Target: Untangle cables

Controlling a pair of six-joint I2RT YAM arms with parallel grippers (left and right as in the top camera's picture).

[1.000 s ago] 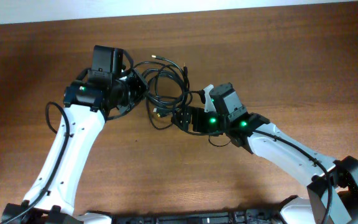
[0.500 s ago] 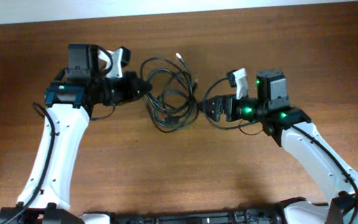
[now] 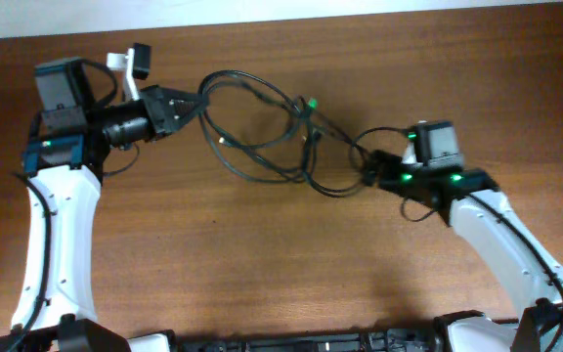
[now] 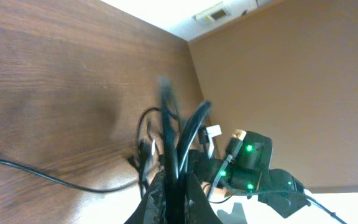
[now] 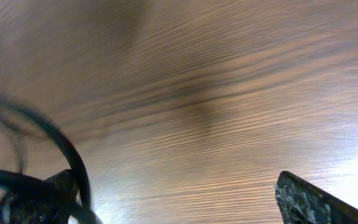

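Observation:
The strands spread down and to the right in the overhead view, so I should next tip my left gripper that way toward the tabletop inside the loops and release.
The cables (image 3: pixel 262 147) are thin black cords, pulled out into a loose tangle of loops across the middle of the wooden table (image 3: pixel 262 264). My left gripper (image 3: pixel 195 101) is shut on strands at the tangle's left end. In the left wrist view the cords (image 4: pixel 166 124) run up from between the closed fingers (image 4: pixel 178 196). My right gripper (image 3: pixel 371 168) is at the tangle's right end. In the right wrist view its fingers (image 5: pixel 176 202) stand wide apart, and a cord (image 5: pixel 67 149) loops around the left finger.
A small plug end (image 3: pixel 308 103) sits near the top of the tangle. The table's far edge meets a white wall (image 3: pixel 281 8). Thicker black wires run along both white arms.
Both arms have moved apart, the left arm far to the left and the right arm to the right. The bundle has been stretched from a compact knot into long, open loops.

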